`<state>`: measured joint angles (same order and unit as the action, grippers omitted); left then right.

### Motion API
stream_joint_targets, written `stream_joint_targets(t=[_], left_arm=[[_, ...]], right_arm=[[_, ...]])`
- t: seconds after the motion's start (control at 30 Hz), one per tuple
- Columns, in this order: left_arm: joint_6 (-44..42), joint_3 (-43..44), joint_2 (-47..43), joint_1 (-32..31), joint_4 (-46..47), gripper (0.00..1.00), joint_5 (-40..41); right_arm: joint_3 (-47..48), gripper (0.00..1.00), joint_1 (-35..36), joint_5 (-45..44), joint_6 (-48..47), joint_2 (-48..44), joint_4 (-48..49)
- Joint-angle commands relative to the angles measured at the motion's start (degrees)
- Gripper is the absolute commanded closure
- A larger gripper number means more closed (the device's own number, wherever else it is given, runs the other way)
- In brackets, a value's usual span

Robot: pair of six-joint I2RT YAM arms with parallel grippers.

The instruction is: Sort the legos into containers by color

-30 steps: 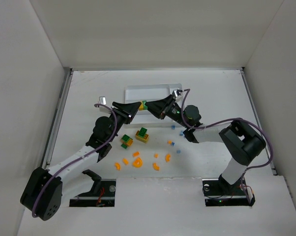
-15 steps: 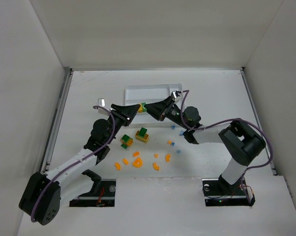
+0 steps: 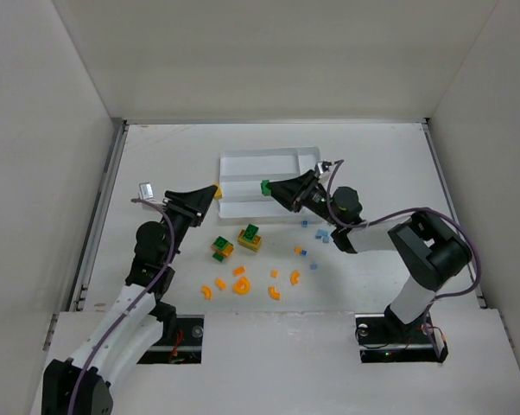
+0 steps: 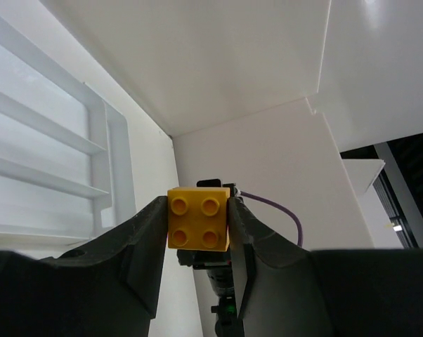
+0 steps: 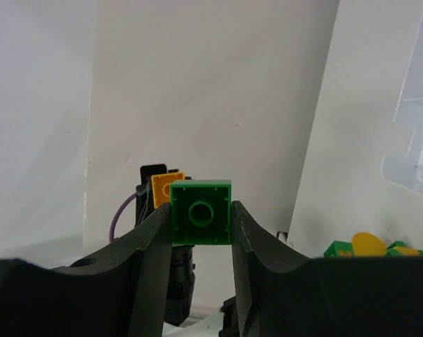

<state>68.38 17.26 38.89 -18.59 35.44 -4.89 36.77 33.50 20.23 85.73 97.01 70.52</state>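
The left gripper moves outward next, tilting downward over the tray's far slot to release the yellow brick (image 4: 198, 217) there, since that slot stands empty.
My left gripper (image 3: 210, 193) is shut on a yellow brick (image 4: 198, 217), held in the air left of the white tray (image 3: 243, 162). My right gripper (image 3: 270, 189) is shut on a green brick (image 5: 202, 212), which shows in the top view (image 3: 265, 186) over the tray's middle part. The two grippers face each other; the yellow brick (image 5: 163, 189) shows behind the green one in the right wrist view. On the table lie two yellow-and-green stacks (image 3: 250, 236) (image 3: 221, 248), several orange curved bits (image 3: 241, 284) and small pale blue pieces (image 3: 322, 233).
The tray's slots (image 4: 50, 140) show at the left of the left wrist view. White walls close in the table on three sides. The arm bases sit at the near edge.
The two grippers, joined at a yellow-green stack over the tray, have pulled apart. My left arm drew back left with the yellow brick; my right keeps the green one.
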Motion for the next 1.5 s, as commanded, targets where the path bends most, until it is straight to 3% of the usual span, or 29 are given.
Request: stream_joint_targets(t=[0.0,0.13,0.27,0.37,0.47,0.8,1.13,1.2,1.3,1.47], left_arm=[[-2.2,-1.2,-3.0,0.5,-2.6,0.92,-1.5],[-4.4,-0.6,-3.3,-1.0,-4.8,0.92,-2.2],[-6.7,-0.8,-3.6,-3.6,-6.0,0.91,-0.3],[-8.3,-0.2,-2.6,-5.4,-7.0,0.91,0.2],[-9.5,-0.2,-1.7,-7.9,-6.7,0.9,2.4],[-13.4,0.8,-0.1,-11.8,-8.6,0.89,5.8],[-14.9,1.1,2.1,-12.4,-9.6,0.89,7.7],[-15.2,1.7,2.9,-12.4,-9.6,0.89,7.6],[-15.6,2.0,3.4,-12.7,-9.5,0.89,8.0],[-16.4,4.1,6.6,-13.0,-9.7,0.89,8.5]], right_arm=[[1.5,0.77,-1.6,1.7,-5.1,-1.7,-3.0],[6.8,0.77,-3.0,-1.3,-19.1,-3.1,-24.5],[14.2,0.76,-1.9,-14.3,-36.3,-5.7,-48.2],[22.0,0.76,-0.3,-24.2,-46.2,-3.2,-60.4],[28.2,0.76,0.1,-27.4,-51.4,1.1,-66.8],[39.3,0.74,1.2,-30.7,-57.7,9.7,-74.8],[44.2,0.72,1.4,-30.5,-59.2,14.4,-75.9],[44.6,0.69,1.5,-30.4,-59.3,15.0,-75.9],[44.9,0.56,1.5,-30.4,-59.5,15.4,-75.5],[43.7,0.47,1.5,-29.9,-60.6,12.7,-74.6]])
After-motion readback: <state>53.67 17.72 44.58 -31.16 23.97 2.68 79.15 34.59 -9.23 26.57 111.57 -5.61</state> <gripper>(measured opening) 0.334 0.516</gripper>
